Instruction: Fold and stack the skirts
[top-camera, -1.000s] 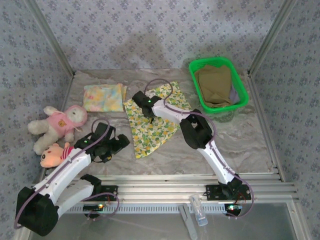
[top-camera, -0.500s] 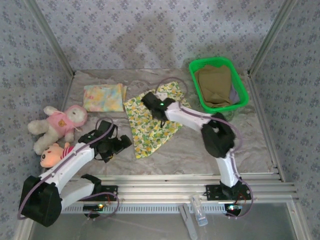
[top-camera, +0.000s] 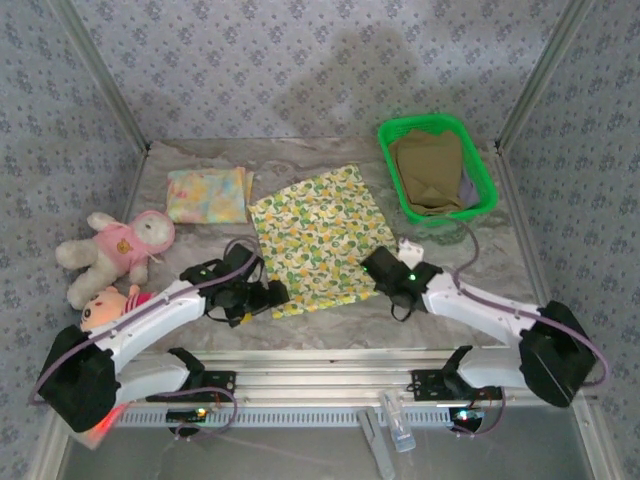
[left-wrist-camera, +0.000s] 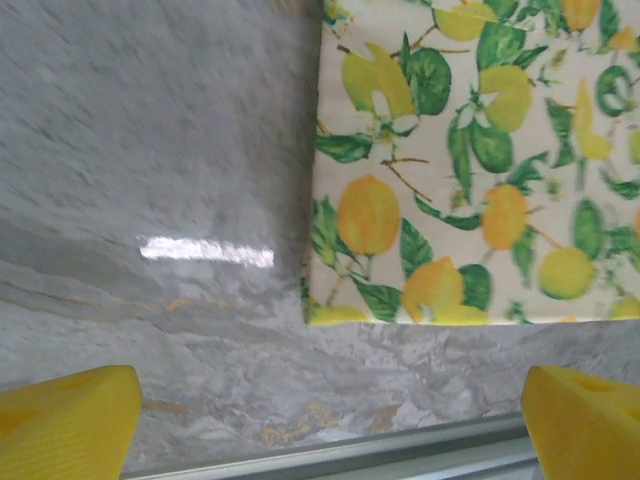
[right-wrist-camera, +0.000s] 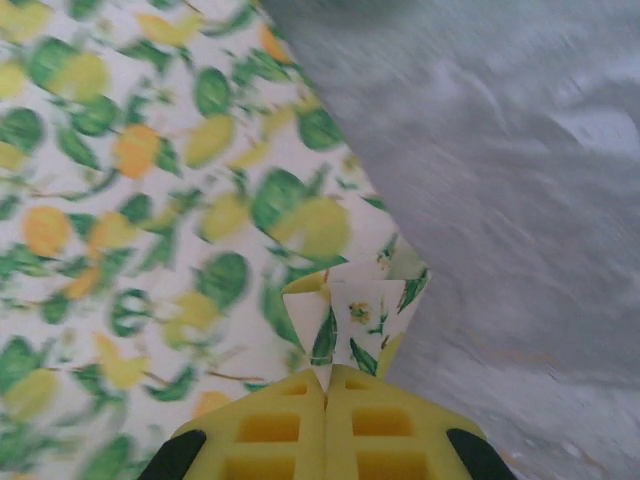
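The bare marble (top-camera: 414, 318) (right-wrist-camera: 520, 410) beside the skirt's corner is clear. I need to move my right gripper back toward the metal bar next, over that marble, and let go of the fold of the skirt.
The white-yellow floral skirt (top-camera: 320, 238) lies spread flat mid-table. My right gripper (top-camera: 380, 268) is at its near right corner, shut on a pinched fold of the cloth (right-wrist-camera: 352, 322); the yellow fingers (right-wrist-camera: 270, 430) are pressed together. My left gripper (top-camera: 270, 296) is open just short of the near left corner (left-wrist-camera: 330, 310), its fingers (left-wrist-camera: 65, 420) wide apart over bare table. The pale yellow pastel skirt (top-camera: 206, 194) lies folded at the back left. The olive-khaki skirt (top-camera: 428, 170) fills the green basket (top-camera: 483, 205), with a bit of lavender skirt (top-camera: 468, 190) under it.
A pink plush toy (top-camera: 115, 245) and a second small plush (top-camera: 105, 308) lie at the left edge. A metal rail (top-camera: 380, 355) runs along the table's near edge. Bare marble lies right of the floral skirt, in front of the basket.
My right arm swung from the back left of the floral skirt to its near right, pulling the cloth out flat. My left gripper moved right, up to the skirt's near left corner.
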